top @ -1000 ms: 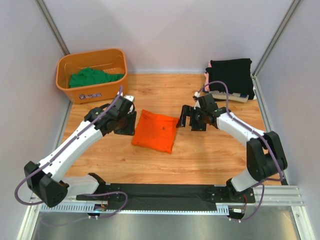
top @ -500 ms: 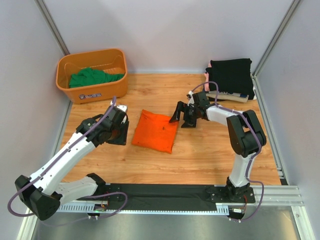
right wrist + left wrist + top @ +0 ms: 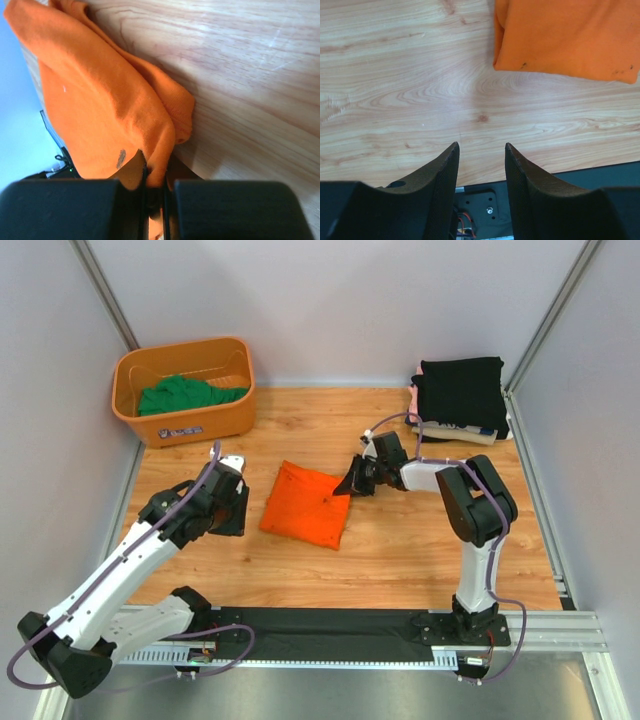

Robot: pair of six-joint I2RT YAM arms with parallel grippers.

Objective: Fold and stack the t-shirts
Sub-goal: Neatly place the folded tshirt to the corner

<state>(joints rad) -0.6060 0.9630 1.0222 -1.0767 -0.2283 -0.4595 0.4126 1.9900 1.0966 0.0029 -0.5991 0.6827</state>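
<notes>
The black-topped stack [image 3: 460,392] sits outward of the robot's right gripper, to its right in the top view, so the gripper needs to lift the folded orange t-shirt outward onto the stack and release it.
A folded bright orange t-shirt [image 3: 305,502] lies mid-table. My right gripper [image 3: 350,483] is shut on its right edge; in the right wrist view the orange t-shirt [image 3: 100,100] is pinched between the closed fingers [image 3: 131,172]. My left gripper [image 3: 232,508] hovers just left of the shirt, open and holding nothing; its wrist view shows the orange t-shirt [image 3: 565,37] ahead of the fingertips [image 3: 451,152]. A green t-shirt [image 3: 185,395] sits in the orange basket [image 3: 150,425]. A black t-shirt [image 3: 460,390] tops a stack at the back right, with pale shirts [image 3: 414,400] under it.
The basket stands at the back left corner by the wall. Metal frame posts [image 3: 105,295] rise at both back corners. A black base rail [image 3: 330,625] runs along the near table edge.
My right gripper moved left onto the orange shirt's right edge and shut on it. My left gripper drew back toward the near left, away from the shirt.
</notes>
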